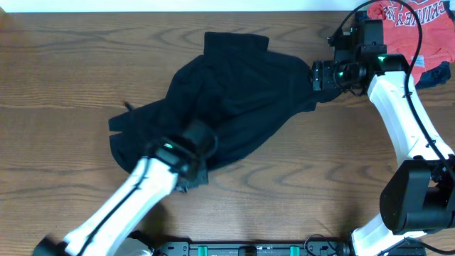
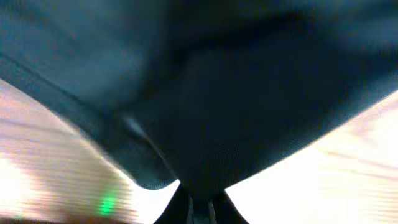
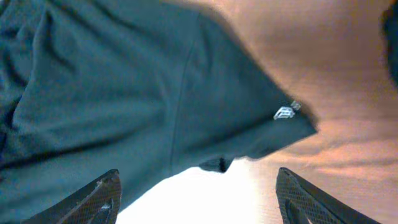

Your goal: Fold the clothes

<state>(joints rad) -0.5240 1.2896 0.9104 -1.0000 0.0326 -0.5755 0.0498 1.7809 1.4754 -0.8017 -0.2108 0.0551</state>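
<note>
My right gripper moves down onto the garment's corner by the small white logo [image 1: 330,95] [image 3: 285,112] next with its fingers spread, since the corner lies below its open fingers.
The black garment [image 1: 234,99] lies crumpled across the middle of the table. My left gripper [image 1: 197,151] is at its near edge. In the left wrist view the fingers [image 2: 199,208] are pinched together with black fabric [image 2: 249,93] between them, lifted off the wood. My right gripper [image 1: 315,75] is at the garment's right edge. In the right wrist view its fingers [image 3: 196,199] are spread wide and hold nothing. The garment [image 3: 112,93] lies just ahead of them, with a small white logo [image 3: 285,112] near its corner.
A red shirt with white lettering [image 1: 402,14] lies at the back right corner. A navy blue garment [image 1: 435,74] lies beside it at the right edge. Bare brown wood table [image 1: 64,64] surrounds the black garment.
</note>
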